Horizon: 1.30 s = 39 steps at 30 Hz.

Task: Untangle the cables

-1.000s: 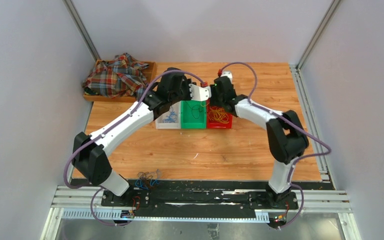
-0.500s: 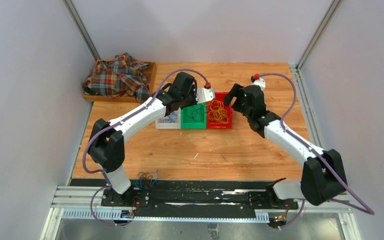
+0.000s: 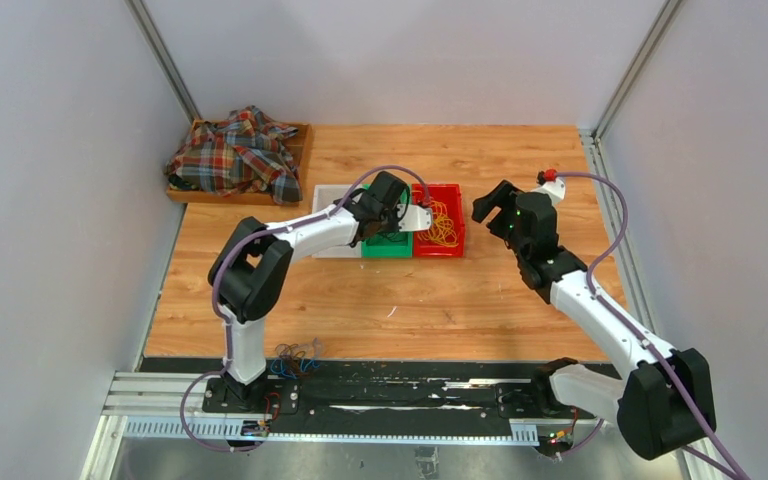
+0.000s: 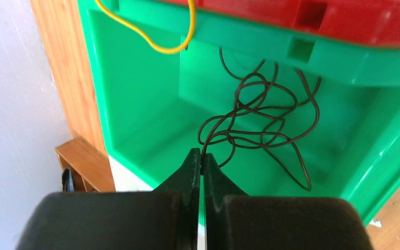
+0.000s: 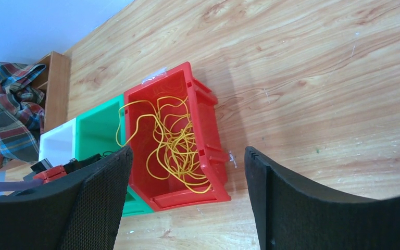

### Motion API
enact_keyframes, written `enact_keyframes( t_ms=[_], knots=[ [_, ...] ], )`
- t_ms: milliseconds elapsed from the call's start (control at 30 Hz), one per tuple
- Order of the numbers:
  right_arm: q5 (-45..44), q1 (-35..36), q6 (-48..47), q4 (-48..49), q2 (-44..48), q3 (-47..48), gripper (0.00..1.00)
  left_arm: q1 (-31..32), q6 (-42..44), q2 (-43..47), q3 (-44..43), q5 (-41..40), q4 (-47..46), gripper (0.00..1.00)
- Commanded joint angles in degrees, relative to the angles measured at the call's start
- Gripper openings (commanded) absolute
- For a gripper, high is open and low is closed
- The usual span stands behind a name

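My right gripper should next move back and to the left in the top view, and then go down onto the small tangle of cables that are still mixed.
Thin black cables (image 4: 263, 122) lie tangled in the green bin (image 4: 135, 94). My left gripper (image 4: 203, 155) is inside that bin with its jaws shut on one black strand; in the top view the left gripper (image 3: 408, 214) is over the green bin (image 3: 386, 247). Yellow cables (image 3: 442, 226) fill the red bin (image 3: 454, 195), and one yellow loop (image 4: 173, 41) hangs over the green bin's rim. My right gripper (image 3: 492, 203) is open and empty, to the right of the red bin. In its wrist view it (image 5: 187, 152) frames the yellow cables (image 5: 176, 140).
A white bin (image 3: 326, 192) stands left of the green one, mostly under my left arm. A plaid cloth (image 3: 236, 150) lies on a wooden tray at the back left. A small tangle of mixed cables (image 3: 297, 357) lies by the left arm's base.
My right gripper has drawn away from over the red bin to its right side. My left gripper has moved right and down into the green bin.
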<state>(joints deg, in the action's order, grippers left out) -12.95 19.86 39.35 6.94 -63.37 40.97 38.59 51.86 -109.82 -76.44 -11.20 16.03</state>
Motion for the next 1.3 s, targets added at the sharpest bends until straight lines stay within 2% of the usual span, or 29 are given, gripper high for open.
enact_keyframes(
  t_ms=[0,67,133,167,333,467,633,733,800,900,1033,1267],
  knots=[
    [-1.23,-1.14,1.05,-0.61,1.46,-1.11,0.78,1.13,0.85,-2.09,-1.81,-1.30,-4.07,0.10],
    [-0.31,-1.13,-0.24,-0.19,2.11,-0.86,0.77,1.09,-1.78,-2.95,-4.91,-0.84,-0.68,0.34],
    [1.71,-1.09,-2.36,0.35,2.20,0.03,0.75,0.72,-4.61,-2.70,-7.89,1.13,3.63,0.50],
    [2.64,-1.12,-3.04,0.09,2.19,0.61,0.75,0.70,-5.26,-2.31,-9.07,2.01,5.93,0.56],
    [6.40,-1.05,-5.13,-0.86,3.34,1.81,0.77,0.63,-6.41,1.27,-10.51,2.85,9.64,0.72],
    [9.21,-0.34,-7.39,-0.37,4.43,1.23,0.80,0.20,-6.67,4.94,-14.03,6.90,17.39,0.97],
    [9.26,6.03,-13.49,-1.86,5.18,2.20,0.81,-2.33,-5.73,8.39,-20.96,11.90,28.44,0.98],
    [6.37,14.61,-19.89,-2.95,4.19,3.73,0.81,-4.59,-4.94,10.72,-23.49,13.28,34.04,0.98],
    [7.85,21.22,-23.62,-1.36,2.00,4.46,0.81,-6.88,-5.59,12.75,-24.51,15.26,36.72,0.98],
    [13.41,30.53,-27.07,0.51,-5.51,7.44,0.81,-11.23,-8.36,17.08,-23.71,18.76,37.65,0.98],
    [18.85,41.81,-32.13,-0.75,-19.19,16.29,0.82,-16.66,-10.37,23.53,-18.87,22.71,37.75,0.98],
    [22.30,53.51,-35.52,1.47,-34.18,24.85,0.83,-26.53,-12.13,29.32,-11.87,25.19,37.67,0.98]
  ],
)
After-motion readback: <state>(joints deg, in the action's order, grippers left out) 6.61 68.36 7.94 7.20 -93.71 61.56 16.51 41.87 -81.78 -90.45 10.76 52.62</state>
